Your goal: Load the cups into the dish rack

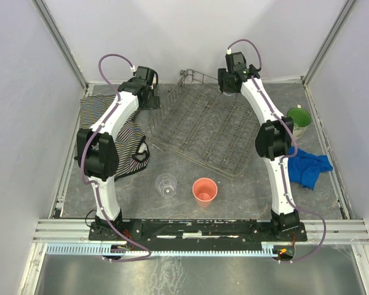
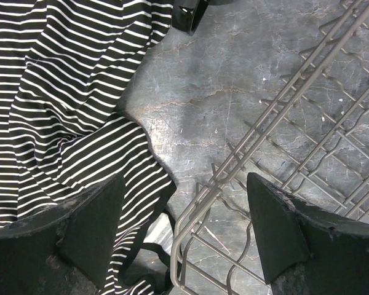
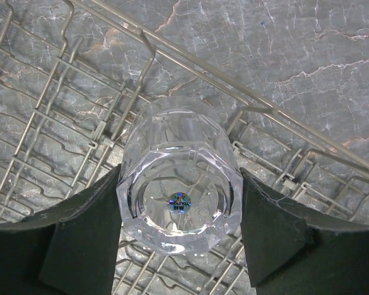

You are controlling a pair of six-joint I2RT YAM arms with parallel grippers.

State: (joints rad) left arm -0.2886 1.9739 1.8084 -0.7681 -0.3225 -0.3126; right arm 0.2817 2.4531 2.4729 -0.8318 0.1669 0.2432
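Observation:
The left gripper moves back from the rack (image 1: pixel 197 132) next and down onto the rim of the second clear glass, since that glass's opening faces up.
My right gripper (image 3: pixel 181 172) is open around a clear glass (image 3: pixel 178 184), set base-up in the grey wire dish rack (image 3: pixel 49 110); from above, it is over the rack's far side (image 1: pixel 229 86). My left gripper (image 2: pixel 184 181) is open and empty above the rack's left corner (image 2: pixel 190 227); from above, it is at the rack's left side (image 1: pixel 150 98). In the top view, a second clear glass (image 1: pixel 166 185) and the salmon-pink tumbler (image 1: pixel 204 190) stand upright in front of the rack (image 1: pixel 197 132). The floral mug with green interior (image 1: pixel 298 120) stands at the right. I cannot pick out the black mug.
A black-and-white striped cloth (image 1: pixel 126 132) lies left of the rack and shows in the left wrist view (image 2: pixel 55 98). A blue cloth (image 1: pixel 309 167) lies at the right. A black object (image 2: pixel 189 13) is partly visible at the top of the left wrist view. Walls enclose the table.

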